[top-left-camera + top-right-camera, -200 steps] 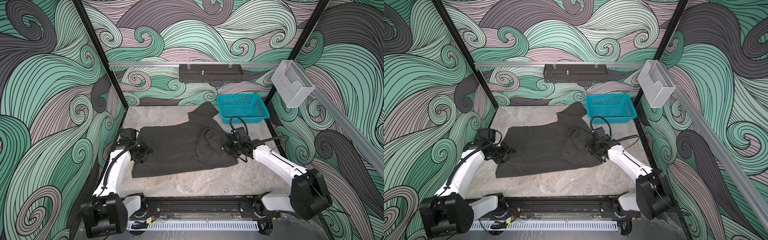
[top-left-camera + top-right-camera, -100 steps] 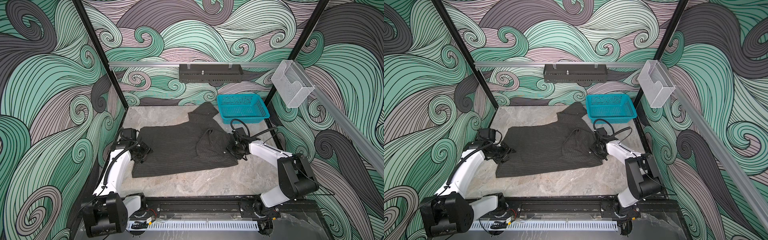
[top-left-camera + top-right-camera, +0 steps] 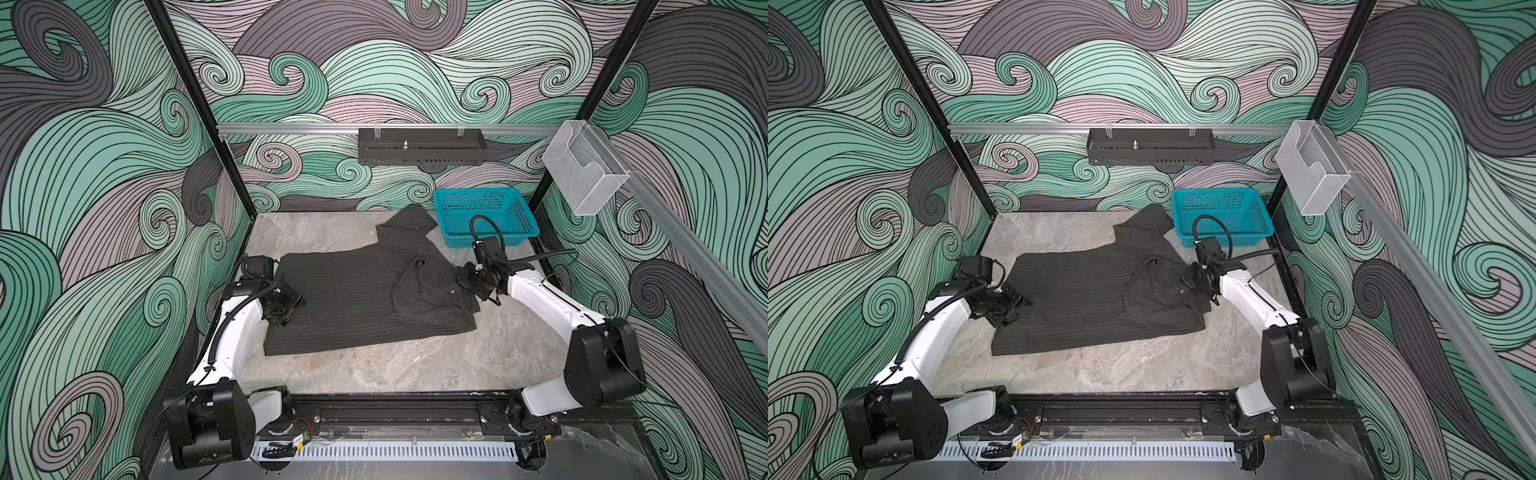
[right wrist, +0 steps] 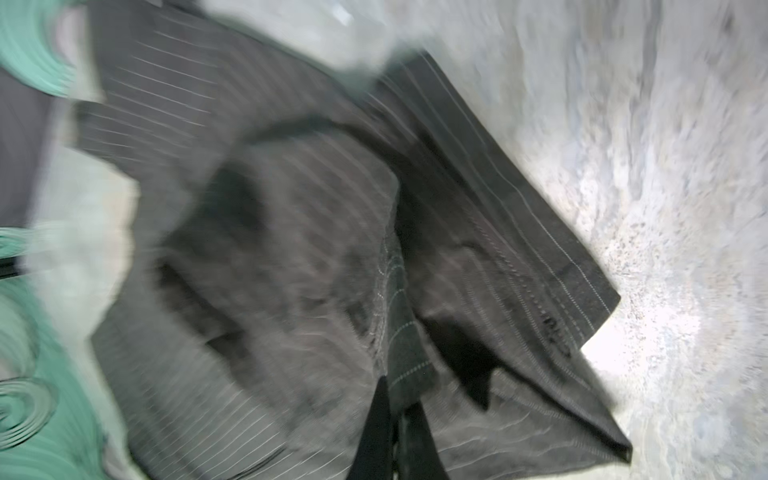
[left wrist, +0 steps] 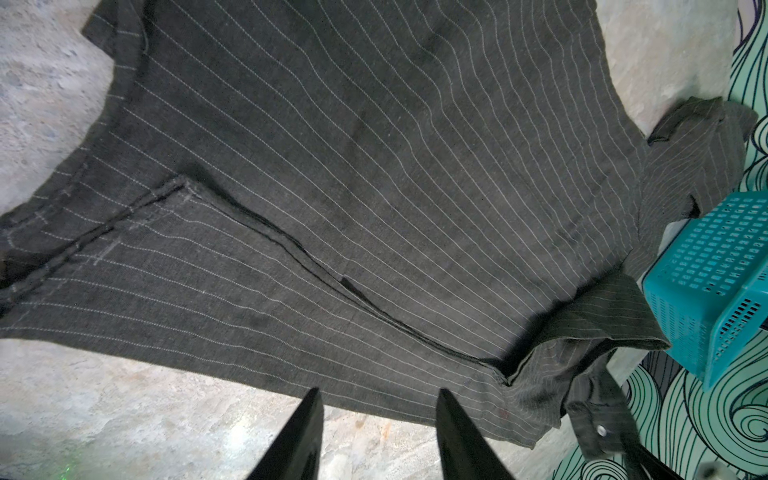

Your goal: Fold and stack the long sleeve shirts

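Observation:
My right gripper carries the shirt's fold across toward my left gripper next. It then releases it on the shirt's flat middle (image 3: pixel 361 309), which lies past the heap of cloth.
One long sleeve shirt (image 3: pixel 353 299) (image 3: pixel 1075 299), dark with thin pale pinstripes, lies spread on the marble table, with one sleeve reaching back toward the basket. Its right part is bunched up and folded over the body. My right gripper (image 3: pixel 463 280) (image 3: pixel 1187 279) is at that bunch, shut on a fold of the shirt's cloth (image 4: pixel 407 357); the right wrist view, which is blurred, shows the jaws (image 4: pixel 397 405) pinching it. At the shirt's left edge my left gripper (image 3: pixel 291 305) (image 3: pixel 1013 307) is open. In the left wrist view its fingers (image 5: pixel 378 399) hold nothing and frame the shirt's edge (image 5: pixel 374 166).
A teal mesh basket (image 3: pixel 484 216) (image 3: pixel 1221 212) (image 5: pixel 715 266) stands at the back right, next to the sleeve's cuff. A black rack (image 3: pixel 419 147) hangs on the back wall and a clear holder (image 3: pixel 582 174) on the right rail. Bare table (image 3: pixel 395 361) lies in front of the shirt.
The right arm's elbow swung in toward the middle, then back out, while its gripper stayed at the shirt's bunched right side. The left arm has not moved.

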Motion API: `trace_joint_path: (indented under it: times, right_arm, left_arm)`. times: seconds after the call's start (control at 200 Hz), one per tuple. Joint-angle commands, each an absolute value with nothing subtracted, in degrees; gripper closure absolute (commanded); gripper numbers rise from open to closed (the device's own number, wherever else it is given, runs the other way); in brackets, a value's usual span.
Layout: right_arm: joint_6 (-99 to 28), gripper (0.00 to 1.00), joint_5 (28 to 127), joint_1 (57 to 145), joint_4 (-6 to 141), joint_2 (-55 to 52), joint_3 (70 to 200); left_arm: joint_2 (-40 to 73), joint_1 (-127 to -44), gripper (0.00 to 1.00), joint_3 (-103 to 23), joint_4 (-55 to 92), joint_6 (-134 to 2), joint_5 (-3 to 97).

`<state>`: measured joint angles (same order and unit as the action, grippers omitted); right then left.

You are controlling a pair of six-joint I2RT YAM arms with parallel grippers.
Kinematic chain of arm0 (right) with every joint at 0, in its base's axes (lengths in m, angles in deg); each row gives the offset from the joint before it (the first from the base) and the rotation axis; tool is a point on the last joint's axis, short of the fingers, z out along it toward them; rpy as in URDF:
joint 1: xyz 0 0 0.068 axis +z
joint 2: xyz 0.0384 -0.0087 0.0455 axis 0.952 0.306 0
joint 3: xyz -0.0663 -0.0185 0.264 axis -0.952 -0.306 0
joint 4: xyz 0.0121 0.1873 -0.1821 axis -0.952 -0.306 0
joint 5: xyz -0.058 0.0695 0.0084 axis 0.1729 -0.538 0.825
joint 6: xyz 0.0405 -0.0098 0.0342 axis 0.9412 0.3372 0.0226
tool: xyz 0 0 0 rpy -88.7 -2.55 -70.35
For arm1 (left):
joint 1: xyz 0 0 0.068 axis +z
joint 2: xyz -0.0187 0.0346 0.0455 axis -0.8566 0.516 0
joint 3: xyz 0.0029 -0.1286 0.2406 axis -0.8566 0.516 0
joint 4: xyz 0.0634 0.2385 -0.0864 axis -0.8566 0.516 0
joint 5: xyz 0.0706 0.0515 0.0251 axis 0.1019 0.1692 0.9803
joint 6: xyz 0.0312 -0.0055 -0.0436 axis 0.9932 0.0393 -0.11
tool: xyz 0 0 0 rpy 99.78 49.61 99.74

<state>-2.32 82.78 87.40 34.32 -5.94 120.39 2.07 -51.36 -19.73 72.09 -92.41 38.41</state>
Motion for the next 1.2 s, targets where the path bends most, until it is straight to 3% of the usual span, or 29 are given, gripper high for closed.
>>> trace_joint_path:
  times: [0.0, 0.12, 0.26, 0.44, 0.59, 0.931, 1.196]
  right_arm:
    - [-2.4, 1.0, 81.9, 87.2, 28.2, -9.6, 124.6]
    - [3.2, 1.0, 76.5, 87.6, 27.2, -12.3, 125.8]
    - [18.6, 1.0, 73.4, 93.3, 35.8, -18.6, 117.2]
    - [43.7, 1.0, 89.4, 110.8, 58.9, -24.3, 100.9]
    - [53.3, 1.0, 102.6, 121.0, 71.0, -19.2, 98.0]
    - [61.1, 1.0, 104.7, 132.0, 89.9, 8.8, 109.6]
    - [43.8, 1.0, 101.6, 125.0, 81.4, 6.5, 126.4]
  left_arm:
    - [1.8, -51.5, 0.53, -21.4, 72.1, -92.0, 39.1]
    - [1.4, -51.5, 0.53, -22.3, 72.6, -92.0, 38.9]
    - [1.3, -50.6, 0.53, -25.2, 74.4, -91.3, 38.4]
    - [0.5, -47.4, 0.53, -29.2, 75.5, -90.6, 35.9]
    - [-1.1, -44.8, 0.52, -32.9, 77.9, -88.5, 34.4]
    - [-1.7, -40.2, 0.52, -39.0, 83.1, -87.1, 32.8]
    - [0.3, -38.3, 0.52, -44.0, 83.6, -88.5, 32.1]
